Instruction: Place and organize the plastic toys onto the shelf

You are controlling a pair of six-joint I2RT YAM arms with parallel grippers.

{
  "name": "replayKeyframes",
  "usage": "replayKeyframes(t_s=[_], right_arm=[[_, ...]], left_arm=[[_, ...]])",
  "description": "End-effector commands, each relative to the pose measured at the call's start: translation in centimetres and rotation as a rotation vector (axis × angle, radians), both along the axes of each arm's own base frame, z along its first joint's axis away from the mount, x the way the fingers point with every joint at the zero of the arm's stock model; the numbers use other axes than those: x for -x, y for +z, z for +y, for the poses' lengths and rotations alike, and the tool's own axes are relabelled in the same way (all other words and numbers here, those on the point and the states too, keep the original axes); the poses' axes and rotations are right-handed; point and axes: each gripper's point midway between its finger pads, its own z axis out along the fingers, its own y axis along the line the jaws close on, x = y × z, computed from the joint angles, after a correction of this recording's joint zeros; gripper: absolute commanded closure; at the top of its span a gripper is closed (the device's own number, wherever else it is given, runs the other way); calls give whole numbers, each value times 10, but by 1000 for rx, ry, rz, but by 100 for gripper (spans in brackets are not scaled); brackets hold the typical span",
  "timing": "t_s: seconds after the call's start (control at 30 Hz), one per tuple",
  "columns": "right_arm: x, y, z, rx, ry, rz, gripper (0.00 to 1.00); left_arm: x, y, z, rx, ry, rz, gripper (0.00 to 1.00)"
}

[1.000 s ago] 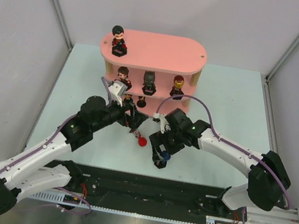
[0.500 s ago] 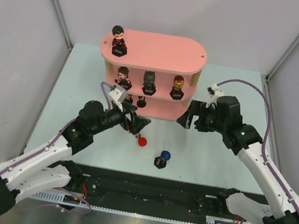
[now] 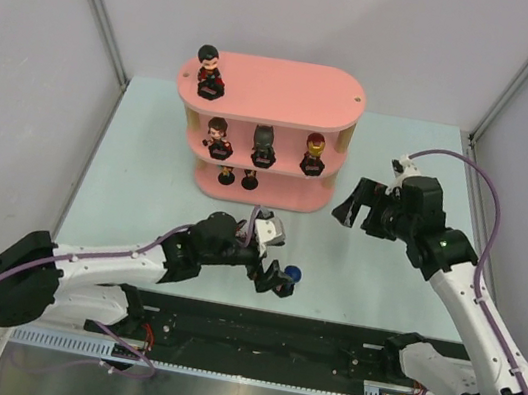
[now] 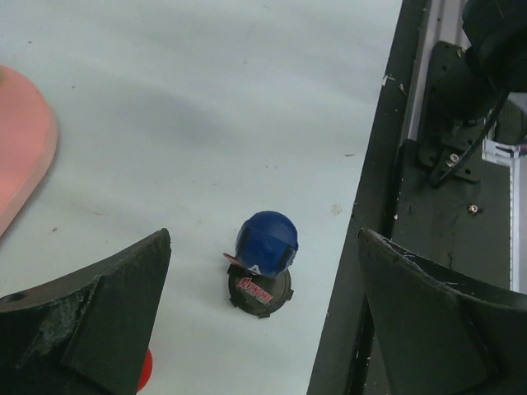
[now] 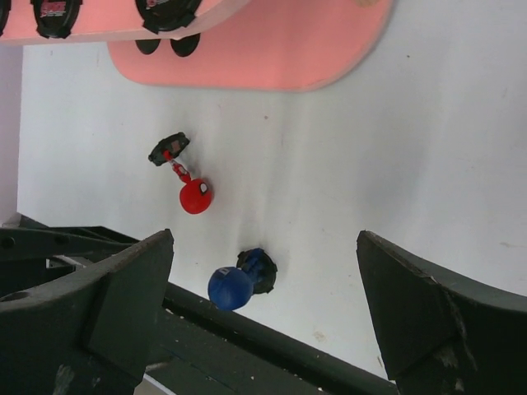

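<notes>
I will move my left gripper to the right in the top view onto the figurine's round blue head, because the blue-headed figurine (image 3: 292, 274) stands upright ahead of my open fingers.
The pink shelf (image 3: 282, 87) stands at the back. A dark-haired figurine (image 3: 207, 70) is on its top tier. A dark-haired (image 3: 218, 134), a black (image 3: 264, 143) and a red-gold (image 3: 314, 151) figurine are on the middle tier. A blue-headed figurine (image 3: 292, 274) stands upright on the table near the front edge. My left gripper (image 3: 271, 274) is open right beside it; in the left wrist view the figurine (image 4: 265, 245) stands just ahead of the open gripper (image 4: 263, 329). A red-headed figurine (image 5: 195, 196) lies on its side, hidden under my left arm from above. My right gripper (image 3: 355, 213) is open and empty, raised at the right.
The black rail (image 3: 271, 336) runs along the near table edge, close in front of the blue figurine (image 5: 233, 286). Two small dark things (image 3: 237, 179) sit on the shelf's bottom tier (image 5: 272, 49). Grey walls close in the table on both sides.
My left arm has swung from in front of the shelf down to the blue figurine. My right gripper left that figurine one second ago and drew back up to the right.
</notes>
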Motion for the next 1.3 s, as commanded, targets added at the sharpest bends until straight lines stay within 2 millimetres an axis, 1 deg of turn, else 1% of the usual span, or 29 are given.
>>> replayKeyframes(t_s=[0.0, 0.03, 0.13, 0.2, 0.43, 0.6, 0.67, 0.97, 1.1, 1.23, 1.27], right_arm=[[2, 3, -12, -4, -17, -13, 2], [3, 2, -13, -3, -18, -9, 2], [4, 1, -16, -5, -17, -7, 2], [4, 1, -18, -6, -23, -6, 2], [3, 0, -24, -7, -35, -4, 1], [5, -2, -27, -4, -38, -2, 1], [6, -2, -28, -3, -41, 1, 1], [6, -8, -33, 0, -48, 15, 1], [6, -7, -35, -4, -51, 13, 1], [7, -8, -37, 3, -56, 15, 1], [6, -9, -37, 6, -55, 16, 1]], left_arm=[[-3, 6, -9, 23, -21, -121, 0], [-3, 0, -8, 11, -16, -116, 0], [-8, -8, -9, -17, 0, -119, 2], [-8, -8, -12, -22, -6, -131, 3], [-6, -26, -23, -87, -30, -146, 4], [-8, -33, -27, -105, -28, -149, 6], [-8, -32, -30, -103, -30, -151, 7], [-15, -33, -43, -111, -31, -151, 19], [-17, -39, -50, -128, -40, -140, 35], [-16, -45, -51, -149, -51, -125, 40], [-17, -45, -52, -148, -50, -123, 44]])
